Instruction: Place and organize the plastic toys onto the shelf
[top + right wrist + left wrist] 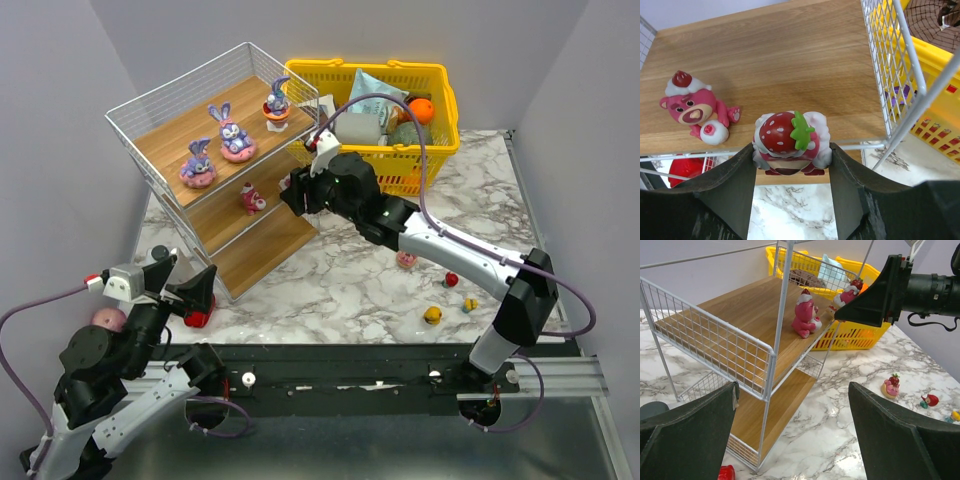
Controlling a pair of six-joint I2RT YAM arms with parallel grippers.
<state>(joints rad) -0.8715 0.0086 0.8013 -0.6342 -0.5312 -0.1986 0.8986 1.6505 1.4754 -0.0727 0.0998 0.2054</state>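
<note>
The right gripper moves outward over the wood toward the basket-side mesh [834, 117] next and opens, since the held figure still overhangs the middle board's front edge.
My right gripper [792, 159] is shut on a strawberry-topped pink figure [790, 136], holding it at the front edge of the shelf's [185, 125] middle board [790, 50]. A pink bear figure [692, 107] sits on that board just to its left. In the left wrist view the held figure [848, 293] shows against the right gripper [842, 304], beside the bear [806, 315]. Three purple bunnies [235, 135] stand on the top board. My left gripper [196, 290] is open and empty at the shelf's near left corner, close to a red piece [197, 319].
A yellow basket [440, 75] holding other items stands to the right of the shelf. A pink donut toy [407, 260], a red piece [451, 279], a yellow piece [432, 316] and a tiny piece [469, 303] lie on the marble table to the right. A pink round object [108, 320] sits at the far left.
</note>
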